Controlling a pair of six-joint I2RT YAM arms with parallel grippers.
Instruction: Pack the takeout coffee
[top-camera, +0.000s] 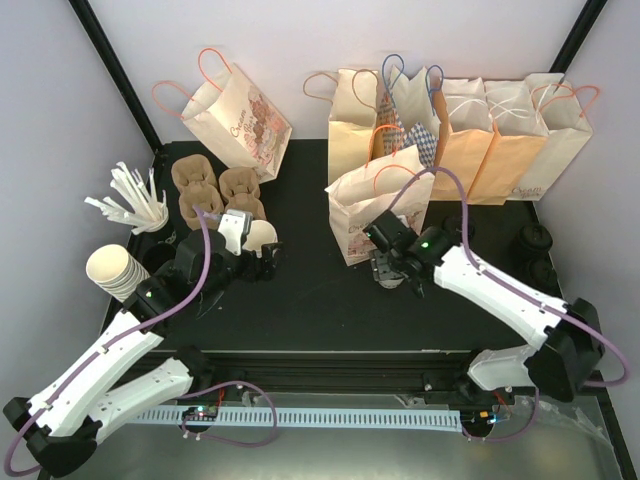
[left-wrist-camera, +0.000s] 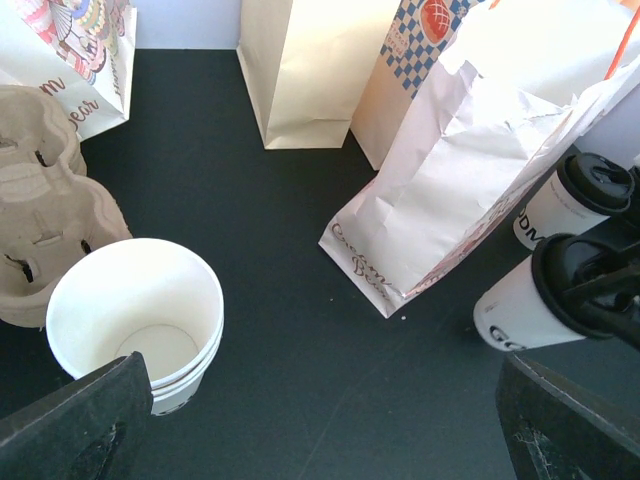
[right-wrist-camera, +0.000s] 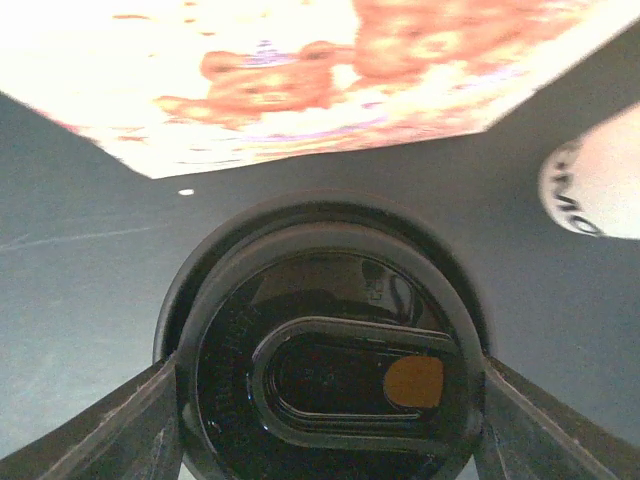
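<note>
The front coffee crowds the bag, so the robot's right gripper should next carry it to the right in the top view and release it on bare tabletop (right-wrist-camera: 560, 320) beside the second coffee.
A takeout coffee with a black lid (right-wrist-camera: 330, 330) is held in my right gripper over the black table, in front of a leaning printed paper bag (top-camera: 375, 205). My right gripper (top-camera: 392, 268) is straight above it, with one finger against each side of the lid. In the left wrist view this cup (left-wrist-camera: 525, 305) stands at the right, and a second lidded coffee (left-wrist-camera: 575, 200) is behind it. My left gripper (left-wrist-camera: 325, 400) is open and empty, low over the table, beside a short stack of lidless white cups (left-wrist-camera: 140, 320).
A row of paper bags (top-camera: 480, 125) stands along the back, and one more bag (top-camera: 235, 110) at the back left. Brown cup carriers (top-camera: 215, 190), a holder of white stirrers (top-camera: 135, 205) and an upright stack of cups (top-camera: 115, 270) are at the left. Dark round lids (top-camera: 537, 240) sit at the right.
</note>
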